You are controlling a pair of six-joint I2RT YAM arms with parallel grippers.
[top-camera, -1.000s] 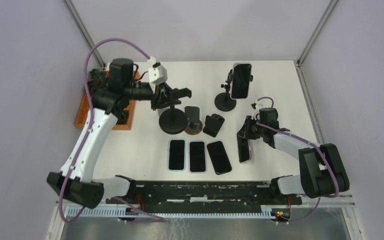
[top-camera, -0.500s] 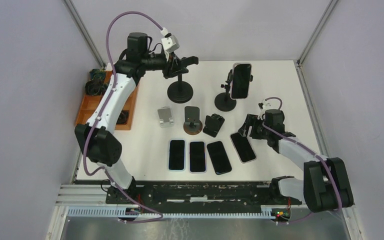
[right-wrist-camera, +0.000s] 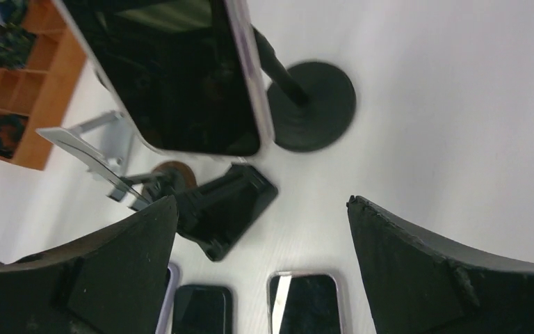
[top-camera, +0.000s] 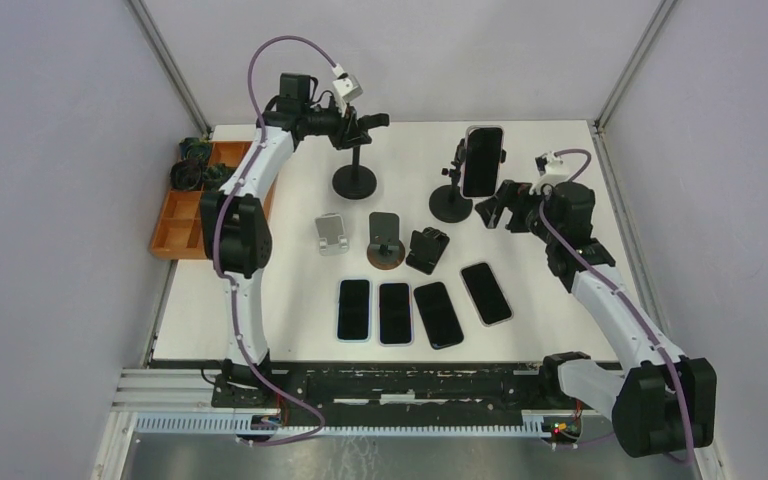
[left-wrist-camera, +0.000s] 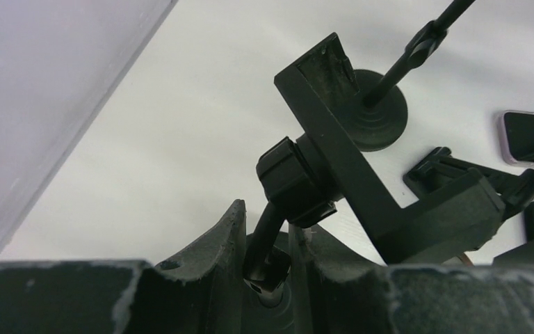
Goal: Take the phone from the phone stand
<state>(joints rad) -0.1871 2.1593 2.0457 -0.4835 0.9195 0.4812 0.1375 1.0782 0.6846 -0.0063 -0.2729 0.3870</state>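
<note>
The phone is in the other stand. Next I should lower my left gripper a little to set the empty stand's round base (top-camera: 355,183) (left-wrist-camera: 265,319) on the tabletop, and let go of the stem.
A dark-screened phone (top-camera: 482,160) (right-wrist-camera: 174,76) stands upright, clamped in a black phone stand (top-camera: 451,204) (right-wrist-camera: 311,104) at the back middle-right. My right gripper (top-camera: 505,210) (right-wrist-camera: 261,202) hangs just right of it, open and empty, with the phone ahead and to the left in the right wrist view. My left gripper (top-camera: 360,125) (left-wrist-camera: 268,223) is at the back of the table. It is shut on the thin stem of a second, empty black stand (top-camera: 354,181), whose clamp head (left-wrist-camera: 361,174) tilts above the fingers.
Several phones lie flat in a row near the front (top-camera: 394,312) (right-wrist-camera: 304,303). A silver stand (top-camera: 332,233), a round-based stand (top-camera: 385,242) and a black folding stand (top-camera: 426,249) (right-wrist-camera: 229,202) sit mid-table. An orange tray (top-camera: 195,200) is at the left edge.
My right gripper let go of a phone, now at the row's right end, opened wide and moved back beside the standing phone. My left arm carried the empty stand to the back.
</note>
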